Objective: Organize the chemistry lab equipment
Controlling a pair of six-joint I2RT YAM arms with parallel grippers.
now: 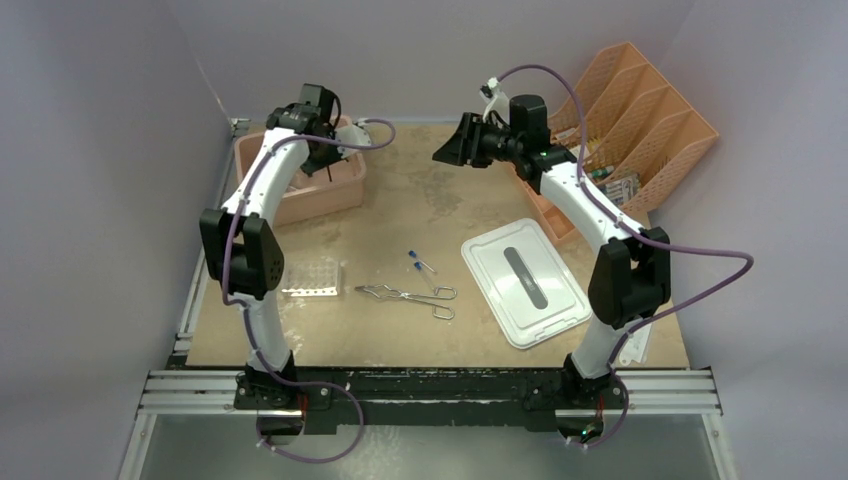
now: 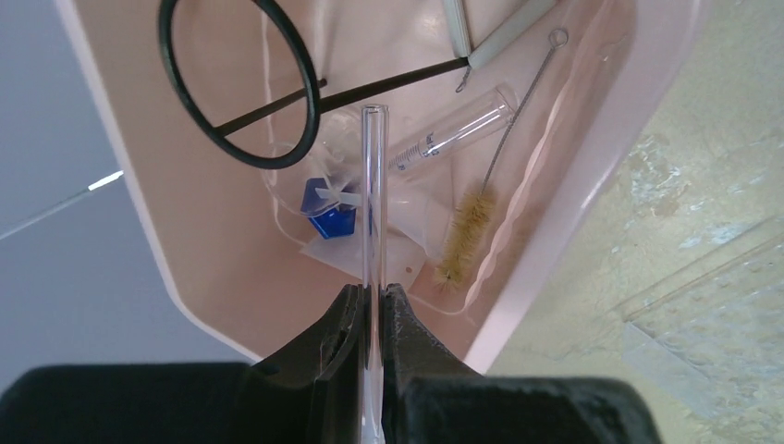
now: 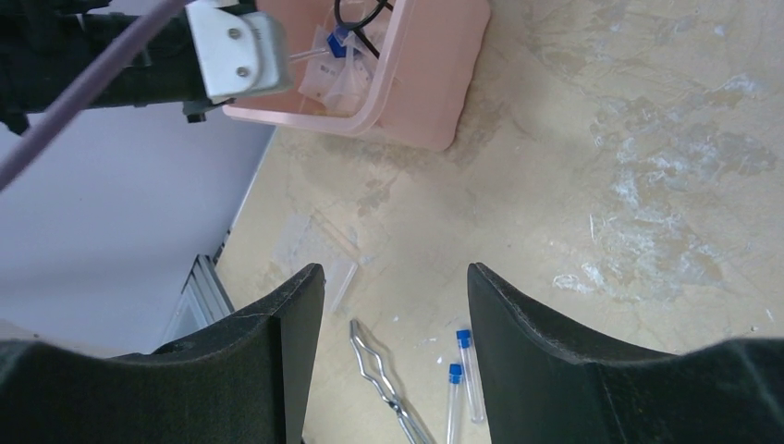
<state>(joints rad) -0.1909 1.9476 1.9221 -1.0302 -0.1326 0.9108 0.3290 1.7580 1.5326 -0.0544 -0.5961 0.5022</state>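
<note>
The left gripper moves down past the pink bin's rim and releases the thin glass tube (image 2: pixel 373 185) inside next, since the pink bin's bottom by the graduated tube (image 2: pixel 448 139) lies below.
My left gripper (image 2: pixel 373 294) is shut on a thin clear glass tube (image 2: pixel 373 185) and holds it over the pink bin (image 2: pixel 573 213). In the bin lie the black wire ring stand (image 2: pixel 242 88), a clear graduated tube (image 2: pixel 448 139), a thin brush (image 2: pixel 467 227) and a small clear bag with a blue piece (image 2: pixel 333 217). My right gripper (image 3: pixel 396 277) is open and empty, raised high over the table. Below it lie two blue-capped vials (image 3: pixel 460 379) and the silver tongs (image 3: pixel 379 379). From above I see the vials (image 1: pixel 422 263), the tongs (image 1: pixel 410 296) and the clear tube rack (image 1: pixel 310 277).
A white bin lid (image 1: pixel 525 280) lies at the right of the table. An orange file rack (image 1: pixel 640 120) stands at the back right. The pink bin (image 1: pixel 330 190) sits at the back left near the wall.
</note>
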